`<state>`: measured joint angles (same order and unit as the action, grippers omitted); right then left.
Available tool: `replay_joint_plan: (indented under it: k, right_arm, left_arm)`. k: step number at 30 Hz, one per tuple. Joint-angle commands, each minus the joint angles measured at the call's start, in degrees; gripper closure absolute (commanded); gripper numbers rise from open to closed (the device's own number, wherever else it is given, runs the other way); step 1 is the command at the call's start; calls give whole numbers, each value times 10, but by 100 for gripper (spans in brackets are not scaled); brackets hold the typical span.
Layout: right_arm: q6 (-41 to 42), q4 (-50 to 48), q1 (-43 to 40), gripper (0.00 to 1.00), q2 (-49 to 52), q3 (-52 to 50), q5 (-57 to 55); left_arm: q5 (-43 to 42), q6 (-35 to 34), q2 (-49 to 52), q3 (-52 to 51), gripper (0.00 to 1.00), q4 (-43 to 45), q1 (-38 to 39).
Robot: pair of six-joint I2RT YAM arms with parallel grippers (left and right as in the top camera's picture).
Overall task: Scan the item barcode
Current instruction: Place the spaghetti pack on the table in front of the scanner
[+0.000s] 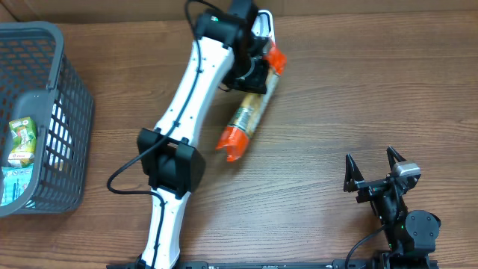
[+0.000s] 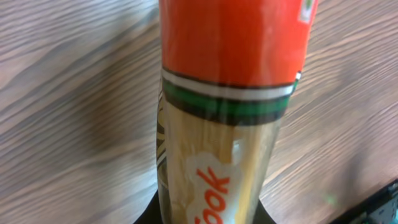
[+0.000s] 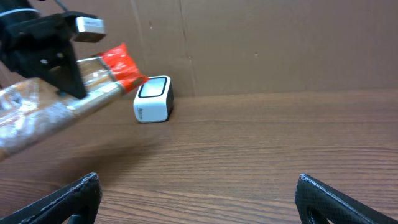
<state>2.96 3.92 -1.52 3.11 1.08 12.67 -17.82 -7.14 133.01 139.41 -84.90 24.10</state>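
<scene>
The left gripper moves down, back and toward the right in the overhead view next and releases the packet on the bare tabletop, since that spot is clear.
The item is a long clear packet (image 1: 250,116) with orange ends, held tilted above the table. My left gripper (image 1: 254,73) is shut on its upper part. The left wrist view is filled by the packet (image 2: 230,124), showing an orange end, a green band and orange lettering; no barcode shows. A small white scanner (image 3: 153,98) stands by the back wall, just beyond the packet's orange tip (image 3: 124,67). From overhead the scanner (image 1: 263,22) is mostly hidden under the left wrist. My right gripper (image 1: 373,170) rests open at the front right, with nothing between its fingers (image 3: 74,199).
A grey plastic basket (image 1: 67,97) stands at the left edge with a green packet (image 1: 22,142) and other goods inside. A brown cardboard wall (image 3: 280,43) runs along the back of the wooden table (image 1: 336,97).
</scene>
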Motion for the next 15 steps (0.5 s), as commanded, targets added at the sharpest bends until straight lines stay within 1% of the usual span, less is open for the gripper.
replay_joint_plan:
  k: [1, 9, 15]
  right_arm:
    - [-1, -3, 0, 0, -5, -6, -4]
    - [-1, -3, 0, 0, -5, -6, -4]
    - [-1, -3, 0, 0, -5, -6, -4]
  left_arm:
    - [1, -71, -12, -26, 96, 29, 33]
    - [-6, -182, -12, -161, 96, 145, 44]
    - [-46, -233, -12, -243, 96, 221, 43]
